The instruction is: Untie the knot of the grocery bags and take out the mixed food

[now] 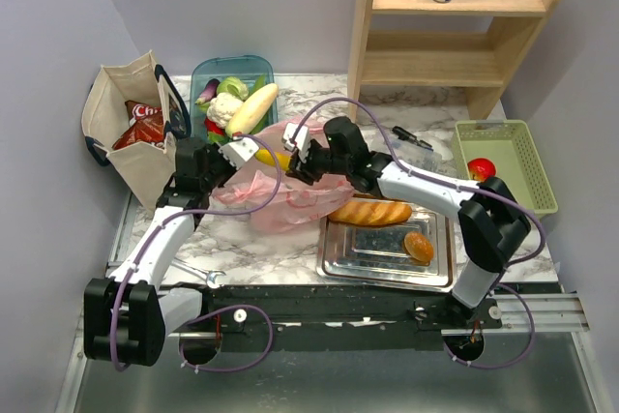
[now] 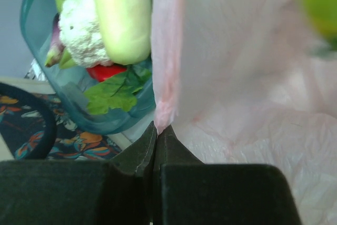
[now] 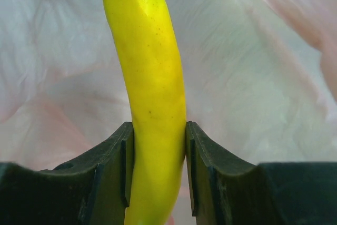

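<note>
Next, my right gripper will lift the banana, cross over, lower and release it beside the apple, since the green basket (image 1: 513, 162), holding fruit, lies to its right in the top view.
The thin pink plastic bag (image 1: 280, 191) lies open and crumpled at the table's middle; no tied knot shows. My left gripper (image 1: 242, 150) is shut on the bag's edge (image 2: 164, 114) and holds it up. My right gripper (image 1: 295, 152) is shut on a yellow banana (image 3: 152, 104) over the bag's mouth; the banana also shows in the top view (image 1: 273, 157). The teal bin (image 1: 208, 79) holds cauliflower (image 2: 84, 35), a pale long vegetable (image 1: 253, 108), an eggplant (image 1: 206, 92) and greens. The beige tote (image 1: 121, 132) stands at the left with red chip bags (image 1: 143, 125) inside.
A metal tray (image 1: 377, 253) at the front right holds a baguette (image 1: 370, 212) and a bun (image 1: 418, 246). A green basket (image 1: 517, 157) holds a red apple (image 1: 481, 169). A wooden shelf (image 1: 455, 26) with a can stands behind. A wrench (image 1: 198, 273) lies at the front left.
</note>
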Tool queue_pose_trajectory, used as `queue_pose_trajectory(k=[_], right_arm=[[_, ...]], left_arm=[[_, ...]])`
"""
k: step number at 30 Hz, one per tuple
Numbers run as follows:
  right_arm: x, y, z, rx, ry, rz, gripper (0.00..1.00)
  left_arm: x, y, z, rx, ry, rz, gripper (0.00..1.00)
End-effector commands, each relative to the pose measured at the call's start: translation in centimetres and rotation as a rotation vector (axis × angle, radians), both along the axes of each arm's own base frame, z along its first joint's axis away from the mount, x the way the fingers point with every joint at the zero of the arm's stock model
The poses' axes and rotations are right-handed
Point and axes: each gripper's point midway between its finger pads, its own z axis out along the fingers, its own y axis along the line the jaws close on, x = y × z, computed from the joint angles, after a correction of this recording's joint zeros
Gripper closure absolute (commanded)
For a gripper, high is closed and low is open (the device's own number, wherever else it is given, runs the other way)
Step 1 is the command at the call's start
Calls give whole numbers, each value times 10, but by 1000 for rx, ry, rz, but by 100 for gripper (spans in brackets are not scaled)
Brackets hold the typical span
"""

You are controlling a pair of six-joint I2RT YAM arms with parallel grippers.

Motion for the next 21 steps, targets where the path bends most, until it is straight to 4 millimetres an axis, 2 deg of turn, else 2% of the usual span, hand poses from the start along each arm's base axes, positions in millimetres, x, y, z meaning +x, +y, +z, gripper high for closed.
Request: queue_pose_trajectory(k=[1,8,11,17,21], right_arm=[[-16,-18,5,26,68,-11,99],[-12,-50,48,170,102,-123,99],[-14,-59,73,257,99,-155,99],[-20,-55,110,400,106,-148,99],[-25,-47,135,478,116,-103,99]], left_arm=[[18,20,25,-39,-51,155,100],[24,43,23,-1,-67,257,100],[24,45,22,7,-77,256,100],[18,30,26,-23,-85,173,100],[18,27,27,-40,-65,166,100]])
